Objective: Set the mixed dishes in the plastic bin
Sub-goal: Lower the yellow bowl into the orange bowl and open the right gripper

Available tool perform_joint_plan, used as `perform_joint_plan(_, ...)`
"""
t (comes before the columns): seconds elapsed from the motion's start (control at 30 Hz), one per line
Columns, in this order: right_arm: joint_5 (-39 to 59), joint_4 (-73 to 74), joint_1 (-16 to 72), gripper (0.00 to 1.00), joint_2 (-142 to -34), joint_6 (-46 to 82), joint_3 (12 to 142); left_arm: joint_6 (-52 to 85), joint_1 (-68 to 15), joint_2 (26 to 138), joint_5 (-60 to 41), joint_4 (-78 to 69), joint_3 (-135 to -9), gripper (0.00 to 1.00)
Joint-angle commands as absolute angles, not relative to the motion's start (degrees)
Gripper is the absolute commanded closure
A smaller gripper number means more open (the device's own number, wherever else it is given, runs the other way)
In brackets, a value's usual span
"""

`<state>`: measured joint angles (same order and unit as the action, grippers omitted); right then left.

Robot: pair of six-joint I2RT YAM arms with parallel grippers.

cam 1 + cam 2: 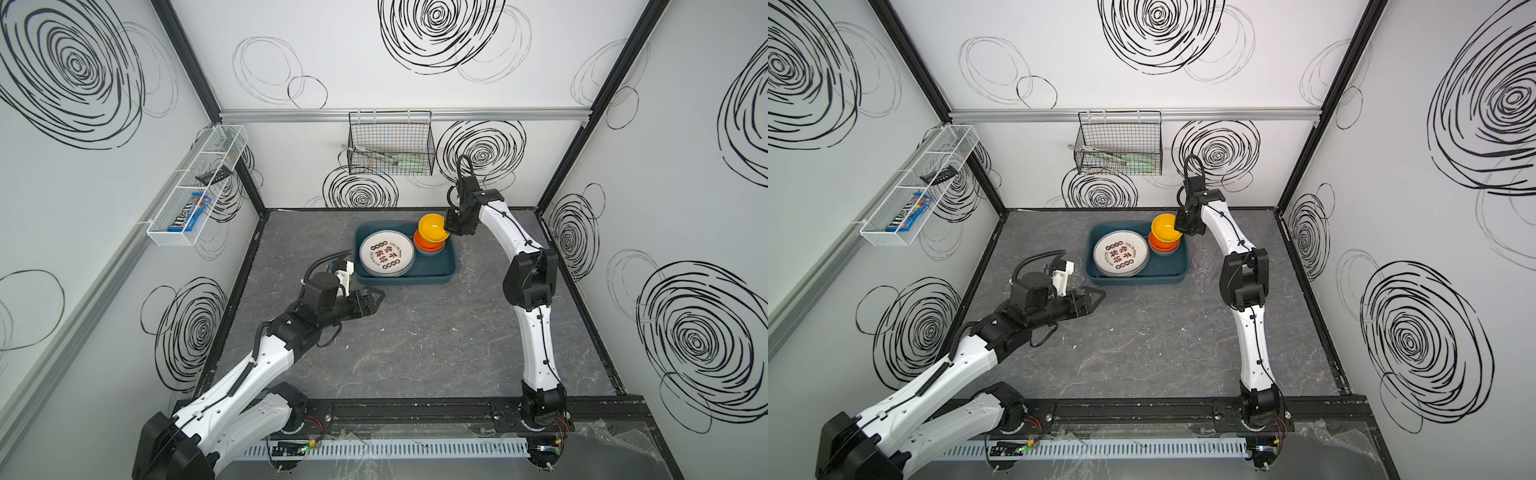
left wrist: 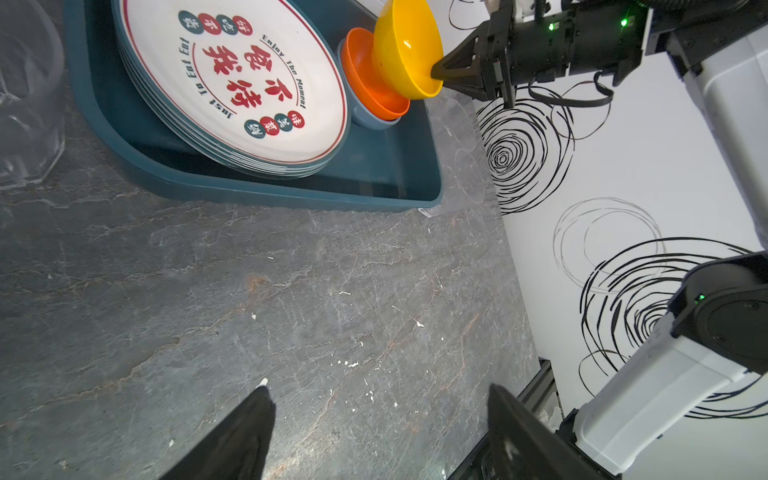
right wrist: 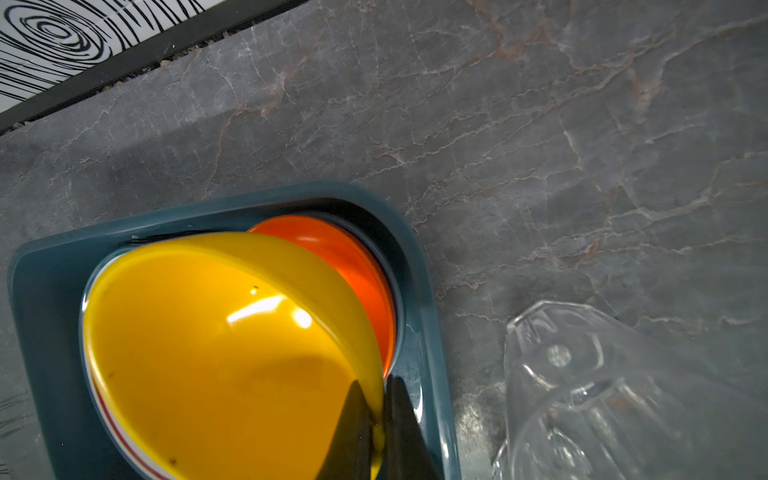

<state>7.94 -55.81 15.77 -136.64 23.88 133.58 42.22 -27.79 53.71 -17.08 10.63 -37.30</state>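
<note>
The right gripper lowers slightly toward the plates next and releases the yellow bowl inside the orange bowl [image 1: 428, 246] [image 3: 340, 260], which sits below the gripper, nearer the plates.
The dark teal plastic bin [image 1: 440, 278] [image 1: 1138, 279] stands at the table's back middle. In it lies a stack of white plates [image 1: 386, 254] [image 2: 232, 83] with Chinese characters. Beside them an orange bowl [image 1: 428, 246] [image 2: 365, 83] is nested in a blue bowl [image 2: 365, 118]. My right gripper [image 1: 448, 226] [image 3: 376, 382] is shut on the rim of a tilted yellow bowl [image 1: 433, 226] [image 3: 216, 353] just above the orange one. My left gripper [image 1: 380, 296] [image 2: 378, 388] is open and empty, low over the table in front of the bin's left corner. A clear cup [image 3: 602, 395] [image 1: 469, 266] lies right of the bin, another clear cup [image 2: 25, 104] left of it.
A black wire basket [image 1: 390, 143] hangs on the back wall and a white mesh shelf [image 1: 195, 187] on the left wall. Bare marbled table [image 2: 291, 311] stretches in front of the bin. A black rail [image 1: 415, 409] runs along the front edge.
</note>
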Motion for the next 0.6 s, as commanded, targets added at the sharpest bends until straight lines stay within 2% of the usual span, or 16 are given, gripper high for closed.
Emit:
perform_joint_plan(0.0, 9.1, -56.0, 15.6, 1.00, -138.0, 23.5, 136.3, 43.0, -27.4, 53.6, -17.0, 9.6, -38.1, 0.16)
perform_joint_plan(0.57, 9.1, -54.8, 16.5, 0.98, -140.3, 23.5, 136.6, 44.6, -27.4, 53.3, -17.5, 8.5, -36.7, 0.16)
